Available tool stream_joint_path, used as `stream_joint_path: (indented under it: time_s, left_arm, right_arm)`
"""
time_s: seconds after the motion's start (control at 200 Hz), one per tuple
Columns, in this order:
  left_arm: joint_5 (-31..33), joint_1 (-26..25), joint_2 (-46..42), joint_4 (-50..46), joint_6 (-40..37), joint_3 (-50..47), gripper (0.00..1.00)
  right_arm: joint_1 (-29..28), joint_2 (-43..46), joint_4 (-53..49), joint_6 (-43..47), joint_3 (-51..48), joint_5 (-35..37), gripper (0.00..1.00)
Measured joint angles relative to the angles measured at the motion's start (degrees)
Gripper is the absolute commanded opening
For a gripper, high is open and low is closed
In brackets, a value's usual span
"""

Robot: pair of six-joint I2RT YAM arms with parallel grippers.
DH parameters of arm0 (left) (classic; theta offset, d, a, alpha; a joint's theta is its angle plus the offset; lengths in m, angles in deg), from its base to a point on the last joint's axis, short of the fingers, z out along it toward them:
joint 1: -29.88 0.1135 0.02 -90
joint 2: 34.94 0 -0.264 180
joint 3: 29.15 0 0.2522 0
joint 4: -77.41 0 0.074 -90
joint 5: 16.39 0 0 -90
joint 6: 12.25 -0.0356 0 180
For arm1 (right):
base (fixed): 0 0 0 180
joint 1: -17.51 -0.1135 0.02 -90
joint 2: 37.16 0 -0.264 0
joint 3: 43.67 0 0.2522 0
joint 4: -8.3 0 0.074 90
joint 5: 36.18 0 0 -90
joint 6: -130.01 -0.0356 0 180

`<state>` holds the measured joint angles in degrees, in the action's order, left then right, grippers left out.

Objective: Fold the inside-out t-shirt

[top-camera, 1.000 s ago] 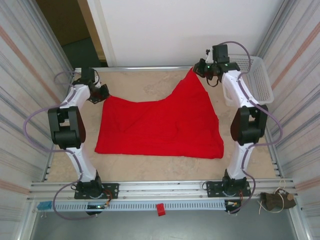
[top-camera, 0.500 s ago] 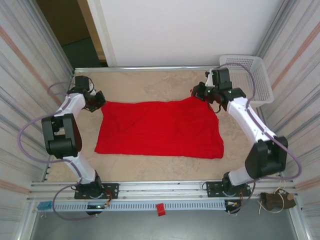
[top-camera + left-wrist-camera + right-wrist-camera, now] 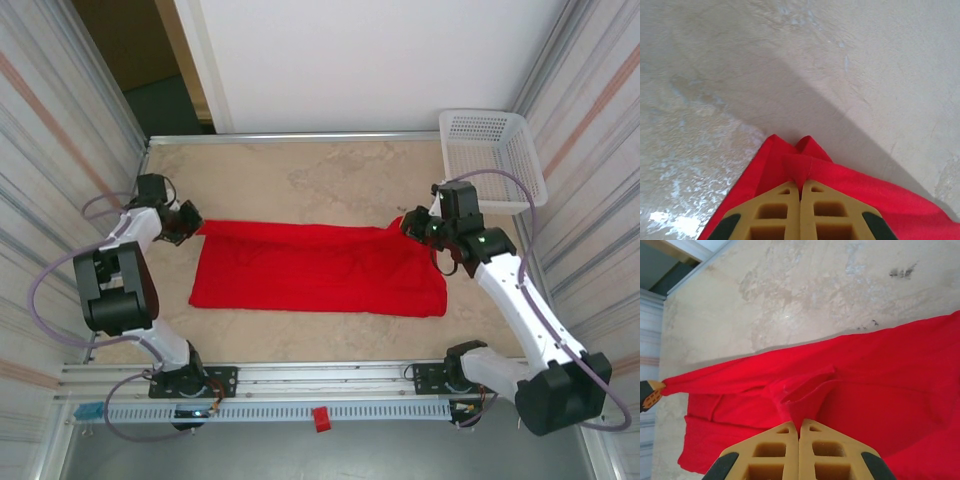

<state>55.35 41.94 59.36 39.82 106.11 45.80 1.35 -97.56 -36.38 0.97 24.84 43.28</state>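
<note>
The right gripper moves back over the flat cloth toward the t-shirt's near hem next and releases the t-shirt's corner there, because that cloth lies spread to receive it.
The inside-out t-shirt point(image 3: 315, 270) is bright red cloth spread across the middle of the table, its far edge pulled toward the near side and partly doubled over the rest. My left gripper point(image 3: 193, 229) is shut on the far-left corner of that edge; the wrist view shows red fabric point(image 3: 805, 167) pinched between the tan fingers point(image 3: 775, 210). My right gripper point(image 3: 408, 225) is shut on the far-right corner, with a bunch of red cloth point(image 3: 805, 390) rising from between its fingers point(image 3: 830, 450). The edge runs taut between the two grippers.
A white lattice basket point(image 3: 497, 160) stands at the back right corner. Corrugated walls close both sides. Bare beige tabletop point(image 3: 300, 175) lies behind the shirt, and a metal rail point(image 3: 320, 380) runs along the near edge.
Both grippers have drawn the shirt's far edge from the back of the table toward the near side, lowering it. The right arm has drawn back with its elbow swung out to the right; the peak of raised cloth has flattened.
</note>
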Motion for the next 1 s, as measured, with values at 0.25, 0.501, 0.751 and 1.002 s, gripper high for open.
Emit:
stream_joint_path:
  time_s: [0.25, 0.501, 0.751, 1.002]
  left_arm:
    - [-0.4, 0.5, -0.3, 1.0, 0.4, -1.9, 0.00]
    - [-0.7, 0.6, -0.9, 2.4, 0.7, -5.6, 0.00]
    - [-1.3, 0.6, -4.2, 3.8, 2.5, -12.9, 0.38]
    - [0.4, 0.6, -6.5, 2.2, 3.0, -11.7, 0.51]
  right_arm:
    - [-0.5, 5.9, -2.2, -2.4, -3.1, 1.0, 0.00]
    - [-3.0, 9.6, -4.1, -4.3, -6.6, 2.0, 0.00]
    - [-7.5, 12.1, -7.2, -8.1, -14.5, 6.3, 0.44]
    - [-7.3, 7.7, -8.1, -7.8, -12.7, 8.3, 0.49]
